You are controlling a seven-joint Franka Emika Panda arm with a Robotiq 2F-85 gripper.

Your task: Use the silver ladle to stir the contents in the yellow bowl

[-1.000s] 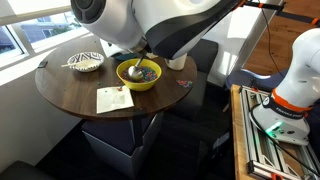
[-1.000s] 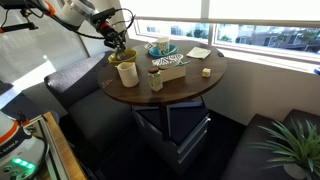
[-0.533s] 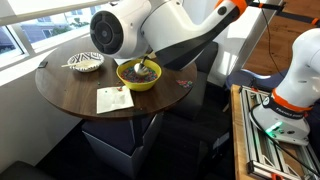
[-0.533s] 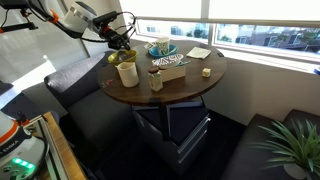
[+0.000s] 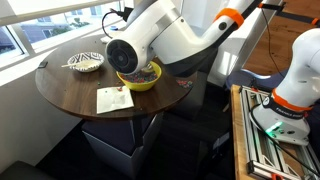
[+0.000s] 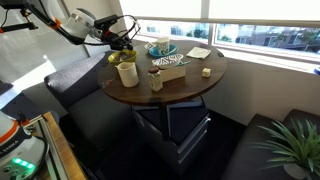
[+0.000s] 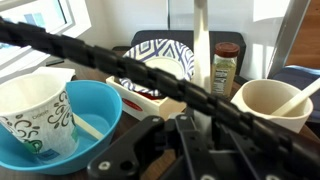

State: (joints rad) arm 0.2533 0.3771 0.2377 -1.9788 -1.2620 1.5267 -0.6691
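The yellow bowl (image 5: 141, 82) is just below my gripper, so next my gripper should tilt the silver ladle and lower it into the bowl, and then release it.
The yellow bowl (image 5: 141, 82) sits on the round wooden table, partly covered by my arm. A bit of the multicoloured contents (image 5: 150, 72) shows at its rim. In an exterior view the bowl (image 6: 115, 58) lies at the table's far left edge, with my gripper (image 6: 123, 44) just above it. In the wrist view my gripper (image 7: 190, 135) looks shut on the silver ladle (image 7: 200, 45), whose thin pale handle rises straight up. The scoop shows in the bowl.
A patterned bowl (image 5: 85, 62) and a paper sheet (image 5: 113, 99) lie on the table. A white cup (image 6: 127, 72), spice jar (image 6: 156, 80), box (image 6: 170, 66) and blue bowl (image 6: 162, 48) stand close by. A cream cup (image 7: 270, 105) holds a pale utensil.
My arm has swung across the yellow bowl and now hides part of it, but the ladle's scoop still shows in the bowl. The gripper stays over the bowl.
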